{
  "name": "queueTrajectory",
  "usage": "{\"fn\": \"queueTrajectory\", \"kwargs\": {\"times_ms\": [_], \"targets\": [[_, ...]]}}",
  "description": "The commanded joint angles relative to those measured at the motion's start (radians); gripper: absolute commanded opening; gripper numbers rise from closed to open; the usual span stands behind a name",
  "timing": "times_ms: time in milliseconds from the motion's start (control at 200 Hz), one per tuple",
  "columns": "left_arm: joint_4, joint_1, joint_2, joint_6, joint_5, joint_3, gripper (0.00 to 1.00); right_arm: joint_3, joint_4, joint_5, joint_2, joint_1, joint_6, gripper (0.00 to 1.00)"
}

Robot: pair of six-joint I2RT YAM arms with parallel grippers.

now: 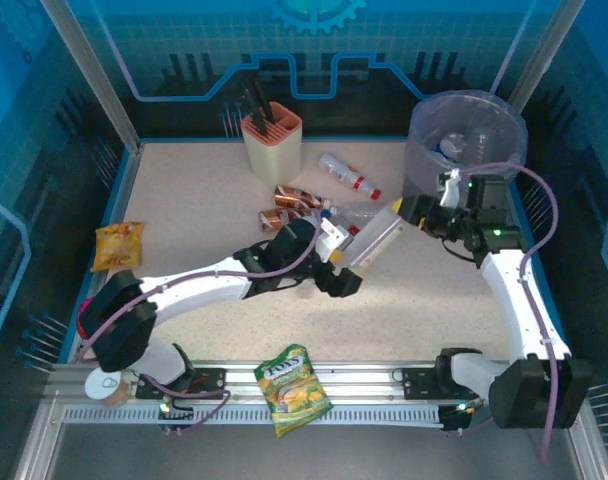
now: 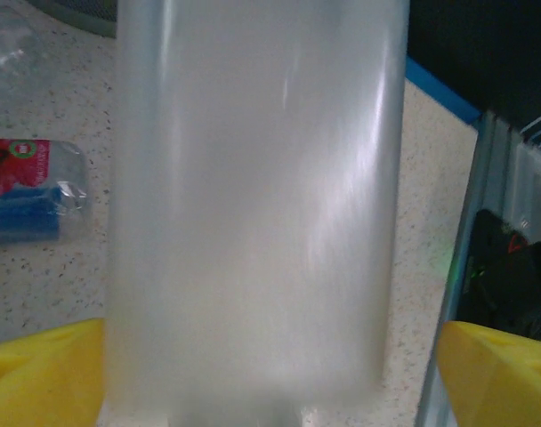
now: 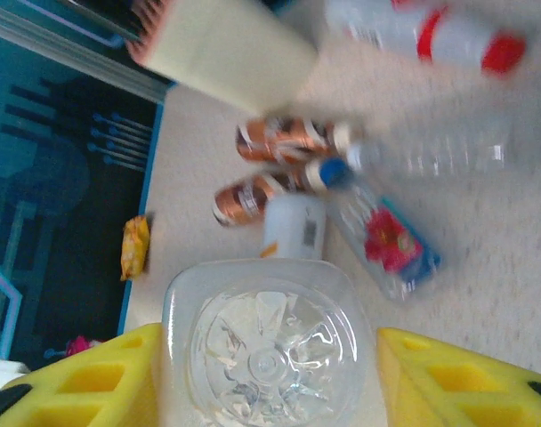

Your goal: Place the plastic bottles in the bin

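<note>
The bin's opening [image 1: 467, 135] lies outward of my right gripper, and my left gripper is open, so my right gripper needs to swing outward over it next and release the bottle.
A frosted clear bottle [image 1: 376, 240] hangs slanted over the table's middle, between my two grippers. My right gripper [image 1: 410, 212] is shut on its base end, whose star-shaped bottom [image 3: 269, 356] sits tight between the yellow fingers. My left gripper [image 1: 341, 267] stands open around the other end [image 2: 257, 205], with table showing beside one finger. Behind the right gripper is the grey bin [image 1: 420, 160] with its lavender liner, holding some bottles. On the table lie a white red-capped bottle [image 1: 349, 175], two brown ones [image 1: 299, 197], a clear one [image 1: 362, 213] and a red-and-blue labelled one [image 3: 391, 245].
A peach utensil holder [image 1: 272, 140] with black tools stands at the back. An orange snack bag [image 1: 117, 245] lies at the left edge. A green one [image 1: 294, 385] rests on the front rail. Blue walls close in the table.
</note>
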Motion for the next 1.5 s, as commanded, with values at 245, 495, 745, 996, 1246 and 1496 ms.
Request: {"fn": "queueTrajectory", "kwargs": {"times_ms": [245, 495, 745, 996, 1246, 1496], "targets": [[-0.079, 0.133, -0.207, -0.201, -0.073, -0.109, 0.96, 0.552, -0.079, 0.568, -0.039, -0.037, -0.355, 0.28], [-0.127, 0.173, -0.203, -0.25, -0.126, -0.14, 0.96, 0.804, -0.053, 0.952, 0.144, -0.056, -0.618, 0.26], [-0.17, 0.173, -0.127, -0.209, -0.179, -0.117, 0.96, 0.806, 0.024, 1.051, 0.291, -0.059, -0.744, 0.23], [-0.249, 0.169, -0.048, -0.19, -0.261, -0.091, 0.95, 0.984, -0.11, 1.04, 0.53, -0.056, -0.753, 0.22], [-0.254, 0.168, -0.009, -0.177, -0.263, -0.086, 0.96, 1.11, -0.32, 1.029, 0.722, -0.064, -0.74, 0.21], [-0.227, 0.165, 0.064, -0.173, -0.25, -0.058, 0.96, 1.174, -0.424, 0.979, 0.871, -0.086, -0.721, 0.23]]}}
